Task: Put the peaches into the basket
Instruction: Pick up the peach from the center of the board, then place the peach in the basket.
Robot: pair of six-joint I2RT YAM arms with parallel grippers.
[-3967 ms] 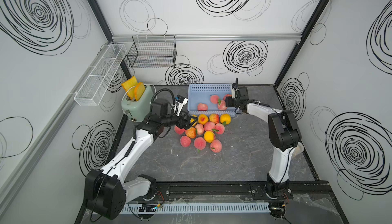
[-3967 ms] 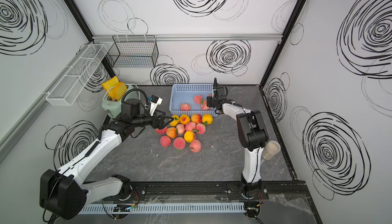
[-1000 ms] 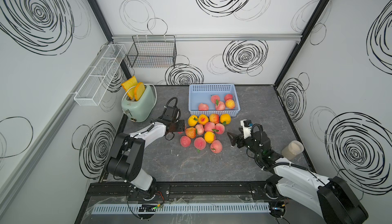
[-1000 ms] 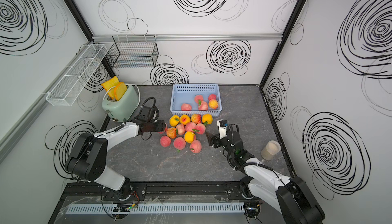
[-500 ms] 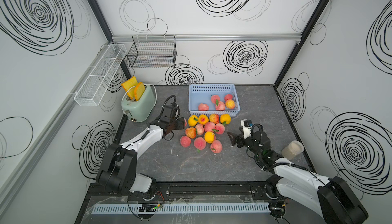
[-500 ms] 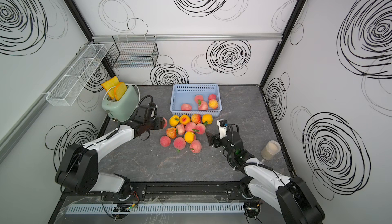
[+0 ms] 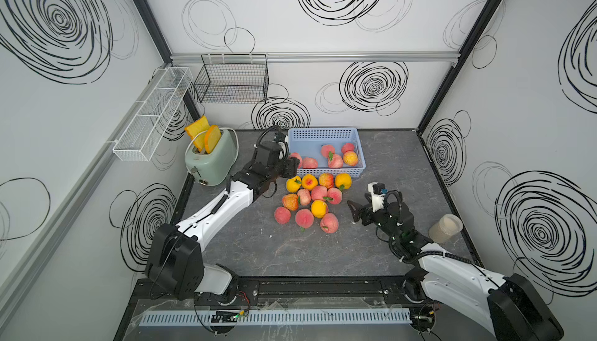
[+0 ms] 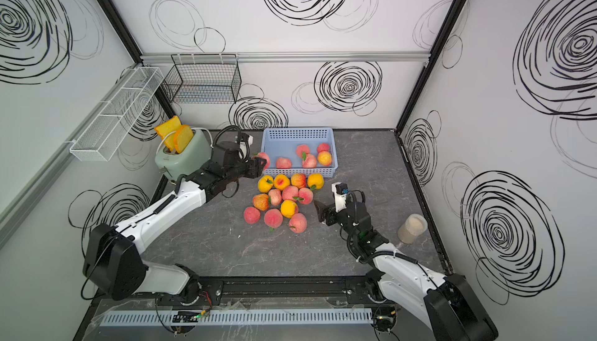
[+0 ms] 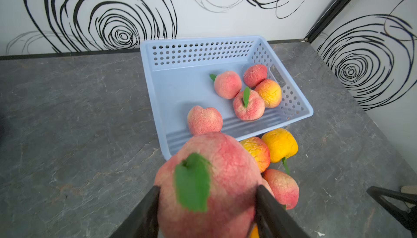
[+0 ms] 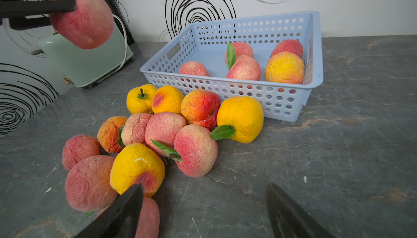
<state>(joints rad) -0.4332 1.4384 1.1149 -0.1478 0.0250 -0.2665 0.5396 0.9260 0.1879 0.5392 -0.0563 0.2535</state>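
Note:
My left gripper moves outward over the basket's rim next, then down, and releases the peach. The basket's bare bottom lies outward of my gripper and below it.
My left gripper [image 7: 292,165] is shut on a pink peach with a green leaf [image 9: 209,180], held in the air just off the front left corner of the blue basket [image 7: 323,134]. The same held peach [image 10: 83,17] shows high up in the right wrist view. Several peaches [image 9: 248,103] lie inside the basket [image 9: 198,52]. A pile of several pink and yellow peaches [image 7: 310,200] lies on the table in front of it. My right gripper [image 7: 355,211] is open and low, just right of the pile, with only bare table between its fingers [image 10: 135,194].
A green toaster with toast [image 7: 211,158] stands at the back left, close behind my left arm. A cup [image 7: 445,228] stands at the right edge near my right arm. A black wire basket [image 7: 232,81] and a white wire rack [image 7: 151,113] hang on the walls.
My left gripper has lifted the peach from the left side of the pile and carried it back toward the basket. The right gripper has moved from the basket to the right of the pile.

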